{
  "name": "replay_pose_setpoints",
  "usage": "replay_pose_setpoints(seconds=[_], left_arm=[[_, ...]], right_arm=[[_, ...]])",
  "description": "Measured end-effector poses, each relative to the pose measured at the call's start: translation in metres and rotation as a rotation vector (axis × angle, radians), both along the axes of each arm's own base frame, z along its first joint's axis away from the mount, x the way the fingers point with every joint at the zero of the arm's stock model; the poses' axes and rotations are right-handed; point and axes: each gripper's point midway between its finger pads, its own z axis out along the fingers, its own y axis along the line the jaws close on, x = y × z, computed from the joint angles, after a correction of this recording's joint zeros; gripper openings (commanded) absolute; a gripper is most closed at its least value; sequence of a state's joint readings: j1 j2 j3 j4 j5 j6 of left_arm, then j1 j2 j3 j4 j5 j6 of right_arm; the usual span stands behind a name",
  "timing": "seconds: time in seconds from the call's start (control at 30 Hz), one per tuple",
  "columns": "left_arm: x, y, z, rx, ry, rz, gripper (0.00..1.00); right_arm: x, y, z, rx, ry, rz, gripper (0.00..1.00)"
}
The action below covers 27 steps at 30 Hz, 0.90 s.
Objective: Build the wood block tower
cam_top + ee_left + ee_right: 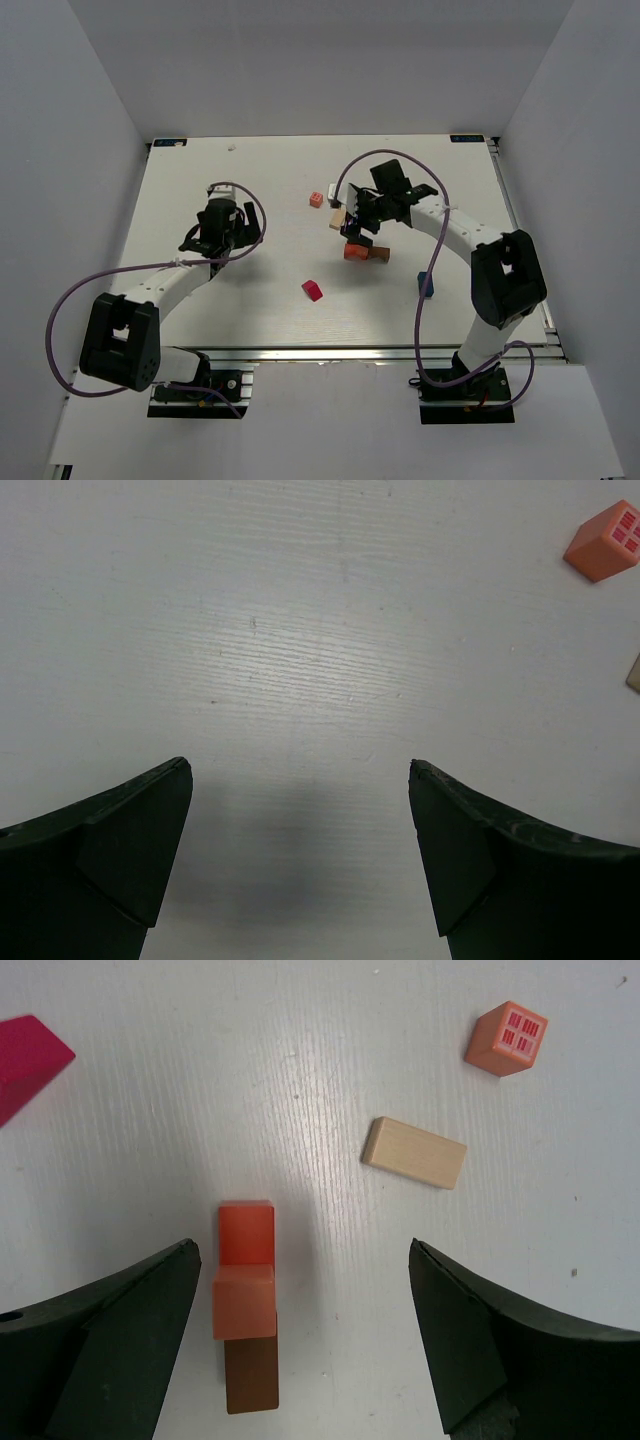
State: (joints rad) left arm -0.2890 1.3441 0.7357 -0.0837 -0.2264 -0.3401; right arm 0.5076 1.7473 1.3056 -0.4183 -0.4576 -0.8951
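The robot's right gripper needs to swing outward past the tan bar next and come down around the sides of the pink-orange cube (pixel 316 199) (pixel 507 1039), because the cube stands clear beyond that bar.
The wood block tower shows in the right wrist view as an orange-red block (pixel 246 1230) and a brown block (pixel 251 1375) lying end to end, with a salmon block (pixel 244 1300) resting across their joint. My right gripper (pixel 300 1245) hangs open above them; the stack sits just inside its left finger and touches neither finger. From above, this gripper (pixel 357 218) covers part of the stack (pixel 366 253). My left gripper (pixel 300 765) is open over bare table, at the left (pixel 210 240) in the top view.
A tan bar (pixel 414 1152) and a pink-orange cube with a window print (pixel 506 1038) lie beyond the stack. A magenta-red block (pixel 313 290) sits at centre front and a blue block (pixel 426 285) by the right arm. The cube (pixel 605 540) also shows at the left wrist view's upper right.
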Motion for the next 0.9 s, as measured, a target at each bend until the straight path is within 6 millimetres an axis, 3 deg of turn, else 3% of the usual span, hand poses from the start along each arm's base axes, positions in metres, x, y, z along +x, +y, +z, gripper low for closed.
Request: replay_pose_setpoints(seconds=[0.13,0.3,0.47,0.6,0.7,0.9], left_arm=[[0.002,-0.003,0.005,-0.014,-0.014,-0.011,0.98],[0.003,-0.01,0.015,-0.054,-0.039,-0.031,0.98],[0.002,-0.011,0.037,-0.096,-0.1,-0.014,0.98],[0.003,-0.009,0.046,-0.12,-0.123,0.02,0.98],[0.003,-0.008,0.045,-0.136,-0.12,0.038,0.98],[0.007,-0.004,0.043,-0.155,-0.114,0.063,0.98]], right_arm=[[0.003,0.006,0.014,0.051,-0.002,-0.043,0.89],[0.023,0.019,0.055,0.198,-0.058,-0.165,0.89],[0.052,0.033,0.09,0.35,-0.074,-0.306,0.89],[0.091,0.059,0.11,0.444,-0.036,-0.369,0.89],[0.113,0.073,0.104,0.49,0.028,-0.438,0.89],[0.136,0.08,0.056,0.445,0.135,-0.566,0.87]])
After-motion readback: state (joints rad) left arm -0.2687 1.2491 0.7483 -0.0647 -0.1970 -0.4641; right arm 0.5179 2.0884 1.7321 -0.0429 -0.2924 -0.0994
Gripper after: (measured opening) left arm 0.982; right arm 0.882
